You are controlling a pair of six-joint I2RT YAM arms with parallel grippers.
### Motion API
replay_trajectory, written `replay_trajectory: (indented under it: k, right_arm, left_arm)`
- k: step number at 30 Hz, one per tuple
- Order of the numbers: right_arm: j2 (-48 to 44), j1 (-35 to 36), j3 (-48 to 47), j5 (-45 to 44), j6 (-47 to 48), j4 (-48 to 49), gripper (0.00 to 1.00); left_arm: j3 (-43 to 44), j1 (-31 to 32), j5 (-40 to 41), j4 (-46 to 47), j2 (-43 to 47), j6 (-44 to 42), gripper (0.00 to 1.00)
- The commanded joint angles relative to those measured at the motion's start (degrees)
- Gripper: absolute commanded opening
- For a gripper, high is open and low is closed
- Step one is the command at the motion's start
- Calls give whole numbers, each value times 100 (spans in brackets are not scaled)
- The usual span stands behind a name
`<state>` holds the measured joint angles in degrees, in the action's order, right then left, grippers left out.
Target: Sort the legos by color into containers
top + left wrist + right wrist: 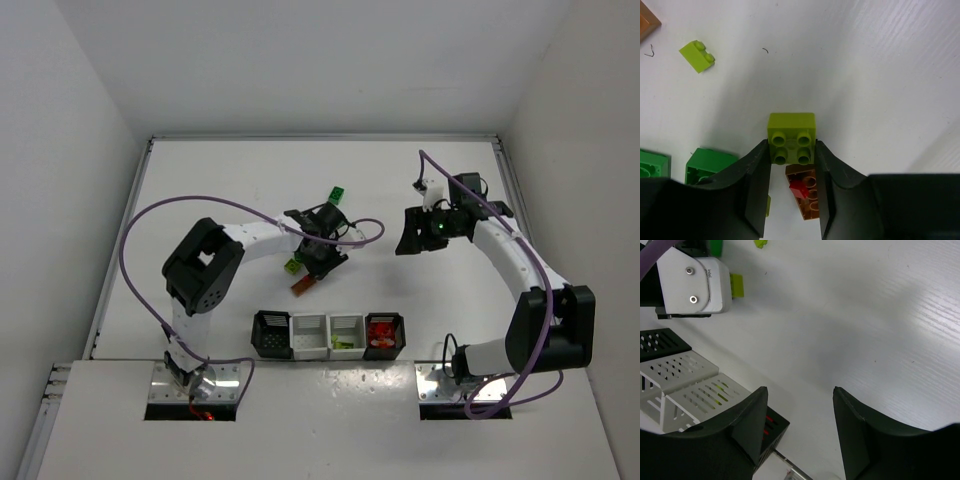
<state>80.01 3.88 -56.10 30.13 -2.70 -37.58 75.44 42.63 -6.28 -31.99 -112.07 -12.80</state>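
Observation:
The left gripper lifts the yellow-green lego next, then swings back over the opening of the white container that already holds yellow-green pieces.
My left gripper [791, 150] is shut on a yellow-green 2x2 lego [791, 136], held by its sides at the fingertips. Past it on the table lies an orange-brown lego [809, 197] with a tiny red piece [799, 189] on it. In the top view the left gripper [303, 263] is mid-table, with the orange-brown lego [303, 286] just below it. The four containers stand in a row: black [272, 335], white [309, 337], white [347, 337] with yellow-green pieces, and black [385, 335] with red pieces. My right gripper [800, 405] is open and empty, above the table right of centre [405, 240].
Loose legos near the left gripper: a small yellow-green one [697, 55], two dark green ones [710, 165] [652, 170], an orange-brown one [647, 22] at the frame corner. A green lego [336, 195] lies beyond the left gripper. White walls ring the table.

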Motion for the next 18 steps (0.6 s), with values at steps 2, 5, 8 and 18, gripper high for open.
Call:
replay_trajectory:
  k: [2,5,8,18]
  right_arm:
    - [-160,-19,2,116,77,146,56]
    - [-161,-19,2,116,77,146,56]
    - [-214,-19,55,116,77,146,56]
    - [-109,-19,2,169,77,146,56]
  left_arm:
    - [59,-106,-223,219,211,128,28]
    - [-12,-106,-276,368,518,198,24]
    - [-152,-106,-417,448,1081,304,23]
    - [-258,288,-1768,55,2803,393,23]
